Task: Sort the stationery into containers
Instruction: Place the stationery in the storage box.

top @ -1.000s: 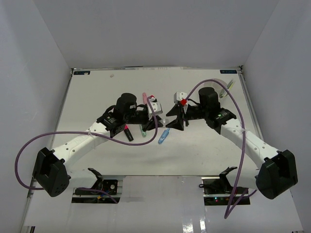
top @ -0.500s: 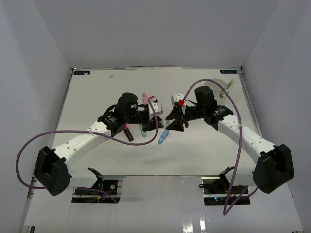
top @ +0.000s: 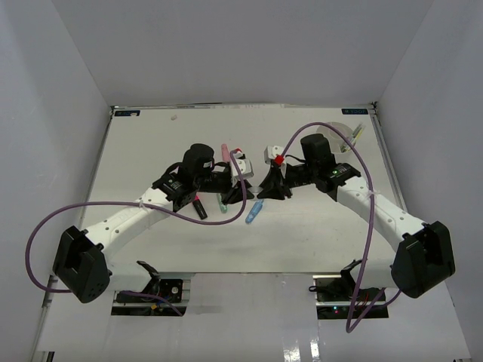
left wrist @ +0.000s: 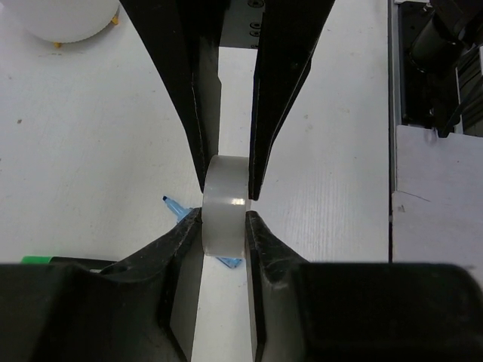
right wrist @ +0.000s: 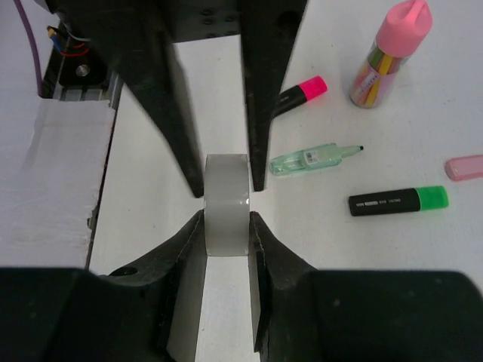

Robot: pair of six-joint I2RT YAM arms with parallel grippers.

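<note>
The robot's right gripper needs to carry the ring outward next, turning it over the white tub (top: 344, 134), then lower it and let it go inside, because that container already has pens in it.
A translucent tape ring (left wrist: 225, 197) stands on edge between both grippers at the table's middle. My left gripper (left wrist: 224, 217) is shut on its near part, and the right gripper's fingertips (left wrist: 260, 151) flank its far part. In the right wrist view my right gripper (right wrist: 226, 220) is shut on the same ring (right wrist: 226, 188). In the top view the left gripper (top: 243, 190) and right gripper (top: 268, 188) meet tip to tip. The white tub (top: 344, 134) sits at the far right, and its edge shows in the left wrist view (left wrist: 68, 15).
On the table lie a blue pen (top: 254, 211), a green pen (right wrist: 313, 158), a pink-capped highlighter (right wrist: 302, 92), a green-capped highlighter (right wrist: 398, 200), a pink pen (right wrist: 463, 167) and a pink-capped tube of sticks (right wrist: 389, 53). Purple cables arc over both arms.
My right gripper has moved left until it meets the left gripper at the tape ring. The left arm has barely moved.
</note>
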